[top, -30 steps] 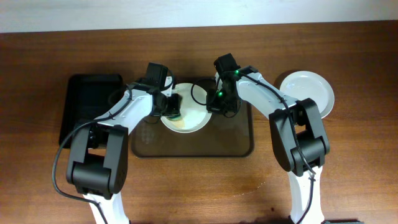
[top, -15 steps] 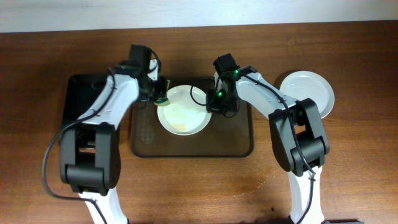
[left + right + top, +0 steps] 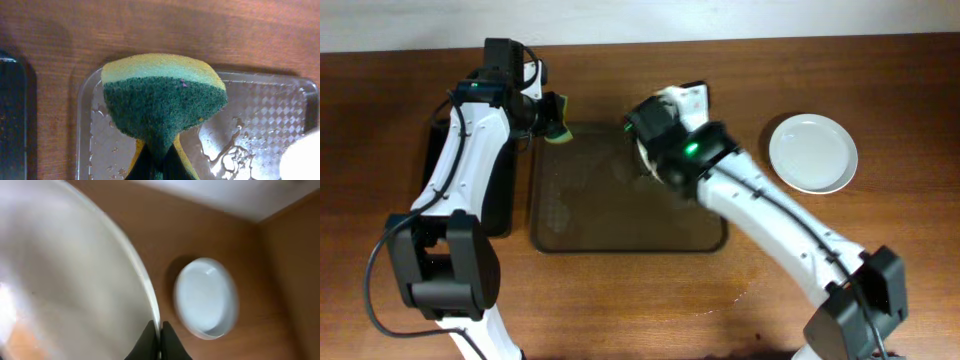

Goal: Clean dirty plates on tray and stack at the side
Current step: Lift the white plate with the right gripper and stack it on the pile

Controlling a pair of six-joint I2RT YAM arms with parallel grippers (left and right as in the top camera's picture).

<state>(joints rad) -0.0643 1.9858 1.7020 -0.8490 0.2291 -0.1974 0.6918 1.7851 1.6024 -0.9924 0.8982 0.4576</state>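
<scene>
My right gripper is holding a plate and will next carry it over the second white plate (image 3: 813, 153) (image 3: 204, 298), lower and release it, since that second plate lies below it, to its right in the overhead view.
The brown tray (image 3: 620, 215) lies at the table's middle with no plate lying in it; it also shows in the left wrist view (image 3: 260, 115), wet. My right gripper (image 3: 157, 332) is shut on the rim of a white plate (image 3: 60, 275) and holds it lifted and tilted above the tray's far right part; overhead the plate (image 3: 678, 100) shows partly behind the arm. A second white plate (image 3: 811, 152) rests on the table at the right, also in the right wrist view (image 3: 206, 297). My left gripper (image 3: 542, 122) is shut on a green and yellow sponge (image 3: 162, 95) over the tray's far left corner.
A black tray (image 3: 470, 180) lies left of the brown tray, partly under my left arm. Water drops sit on the brown tray's bottom (image 3: 225, 150). The table's back edge runs along the top of the overhead view.
My right gripper has lifted the plate off the tray and tilted it up. My left gripper has pulled the sponge away to the tray's far left corner.
</scene>
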